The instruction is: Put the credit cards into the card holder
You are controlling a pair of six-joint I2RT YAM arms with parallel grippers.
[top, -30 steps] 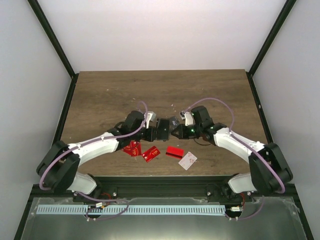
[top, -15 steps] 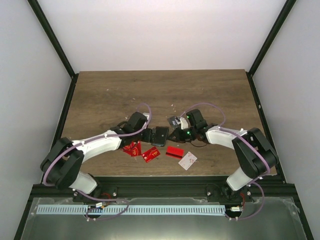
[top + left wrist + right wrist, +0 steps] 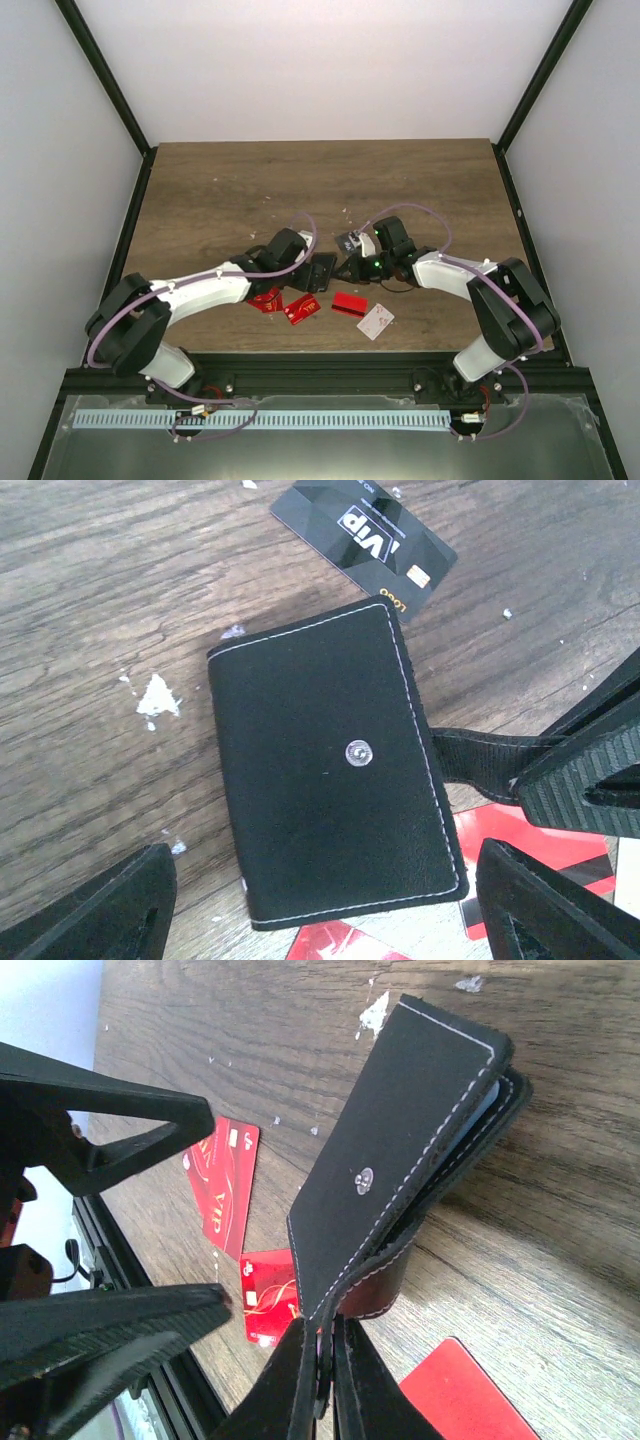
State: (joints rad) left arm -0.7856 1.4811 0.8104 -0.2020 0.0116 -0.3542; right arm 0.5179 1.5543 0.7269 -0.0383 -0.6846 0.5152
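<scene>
Next, my right gripper draws to the right in the top view, beside the VIP card's near end, then releases the holder's strap. This is because the holder [image 3: 320, 780] is barely open.
The black card holder [image 3: 320, 780] has white stitching and a metal snap. It hangs above the wood just below my left gripper [image 3: 328, 880], whose fingers [image 3: 100, 910] stand wide open on either side without touching it. My right gripper [image 3: 327, 1345] is shut on the holder's strap at its right edge, and the cover [image 3: 400, 1150] gapes slightly. A dark grey VIP card [image 3: 365, 530] lies beyond the holder. Red cards [image 3: 265, 298] [image 3: 301, 308] [image 3: 349, 303] and a white card [image 3: 375, 321] lie near the front edge.
Small white flecks [image 3: 157, 697] dot the brown wooden table [image 3: 220, 190]. Black frame posts run along both sides and a black rail [image 3: 320, 365] lines the near edge. The two arms meet at the table's middle front.
My left gripper has opened and let go of the card holder, and that arm has shifted slightly right. The right gripper has kept its grip and moved a little left.
</scene>
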